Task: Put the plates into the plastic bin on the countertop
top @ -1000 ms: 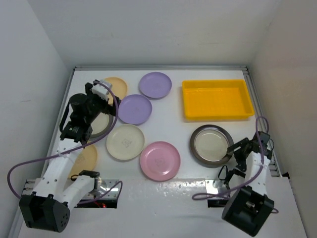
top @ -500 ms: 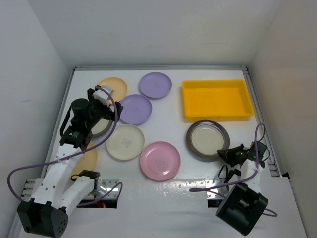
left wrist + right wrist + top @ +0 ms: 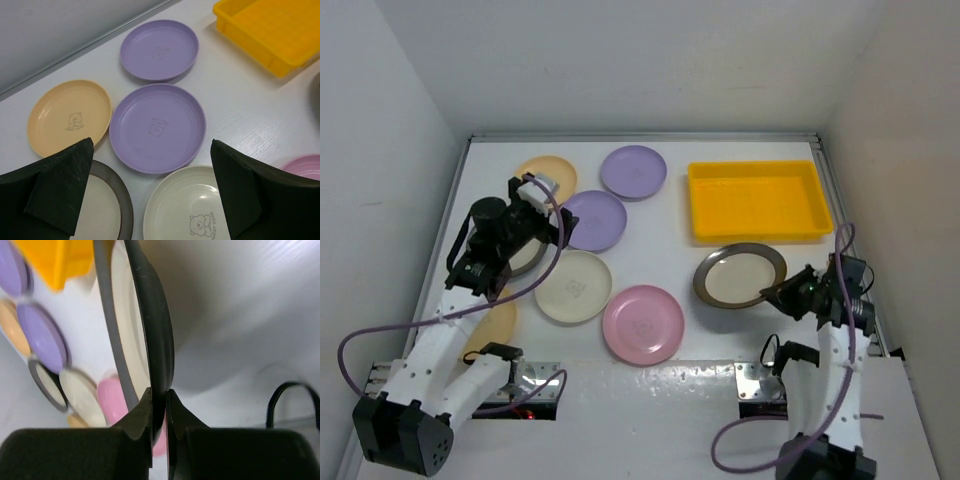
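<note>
My right gripper should next move outward over the yellow bin's near side, then down to release the metal plate, because the empty bottom of the yellow bin lies outward of my right gripper.
My right gripper point(image 3: 782, 293) point(image 3: 159, 395) is shut on the near right rim of a dark-rimmed cream plate point(image 3: 740, 275) point(image 3: 145, 315), which hangs tilted just in front of the yellow plastic bin point(image 3: 757, 200) point(image 3: 270, 25). The bin holds nothing. On the countertop point(image 3: 670, 250) lie two lilac plates point(image 3: 633, 171) point(image 3: 592, 220), a cream plate point(image 3: 573, 286) and a pink plate point(image 3: 643, 324). Two pale orange plates point(image 3: 552, 172) point(image 3: 490, 320) and a second dark-rimmed cream plate point(image 3: 525, 258) are partly hidden by my left arm. The left gripper point(image 3: 535, 200) point(image 3: 152, 141) hovers open over the nearer lilac plate point(image 3: 157, 127).
White walls close the countertop on the left, back and right. The bin stands at the back right against the right wall. A purple cable point(image 3: 440, 320) loops beside the left arm, and a black cable point(image 3: 292, 395) trails by the right gripper.
The right gripper has shut on the dark-rimmed cream plate's rim and raised it, tilting it off the countertop. The left gripper has drifted a little to the right, still open.
</note>
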Available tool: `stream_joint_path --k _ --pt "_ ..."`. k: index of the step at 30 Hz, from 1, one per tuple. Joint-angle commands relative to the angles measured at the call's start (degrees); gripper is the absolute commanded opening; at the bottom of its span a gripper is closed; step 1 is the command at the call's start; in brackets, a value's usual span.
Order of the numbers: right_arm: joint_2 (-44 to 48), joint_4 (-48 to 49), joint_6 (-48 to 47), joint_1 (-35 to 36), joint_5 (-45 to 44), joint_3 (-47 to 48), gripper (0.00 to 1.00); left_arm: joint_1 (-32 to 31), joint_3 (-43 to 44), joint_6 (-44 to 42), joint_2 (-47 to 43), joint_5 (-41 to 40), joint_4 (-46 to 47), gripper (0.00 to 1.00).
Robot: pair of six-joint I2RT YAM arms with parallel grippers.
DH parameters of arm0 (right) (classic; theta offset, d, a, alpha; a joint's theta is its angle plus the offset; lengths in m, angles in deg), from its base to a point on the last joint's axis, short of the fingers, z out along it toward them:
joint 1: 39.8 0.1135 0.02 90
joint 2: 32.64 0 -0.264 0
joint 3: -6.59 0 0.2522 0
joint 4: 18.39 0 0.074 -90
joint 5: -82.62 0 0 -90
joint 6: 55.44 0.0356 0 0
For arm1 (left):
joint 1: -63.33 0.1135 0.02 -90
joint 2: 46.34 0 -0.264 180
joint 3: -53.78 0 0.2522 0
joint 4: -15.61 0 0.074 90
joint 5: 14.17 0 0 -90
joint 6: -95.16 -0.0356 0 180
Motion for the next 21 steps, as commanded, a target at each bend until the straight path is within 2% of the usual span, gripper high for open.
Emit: stream_joint_path --k 1,2,4,6,9,11,12,15,16,21 --pt "-2.23 -7.33 0.62 9.33 4.21 11.77 0.00 -1.54 2.13 -0.62 2.06 2.34 3.46 1.00" --pt "-6.59 -9.28 -1.66 11.11 4.99 18.58 0.00 -2.06 2.13 -0.62 3.20 2.34 3.47 1.00" --pt "-8.91 -9.22 -3.17 19.17 5.70 24.50 0.00 -2.07 2.66 -1.23 4.35 2.34 4.96 1.00" --pt "-12.51 -2.14 -1.25 24.71 6.84 29.01 0.00 -2.07 4.32 -0.62 6.54 0.86 4.96 1.00" --pt "-18.93 9.46 1.31 26.49 7.81 36.13 0.00 0.65 6.60 2.18 9.35 -0.03 3.48 1.00" --pt "-25.69 15.79 0.79 24.15 6.06 38.25 0.00 3.37 10.29 2.98 12.77 -3.19 1.46 1.00" --pt "-29.80 19.23 0.61 19.09 5.53 38.17 0.00 4.34 11.96 2.98 14.27 -3.80 -1.86 1.00" --pt "-40.86 27.15 -1.23 12.28 5.00 37.81 0.00 9.52 19.86 2.11 20.59 -3.81 -10.81 1.00" --pt "-43.09 27.69 -1.67 8.96 5.52 38.34 0.00 10.84 24.32 1.41 22.26 -3.29 -13.29 1.00" --pt "-58.28 25.94 -11.66 6.91 7.10 46.67 0.00 19.54 37.62 -1.15 35.07 -3.03 -26.92 1.00"
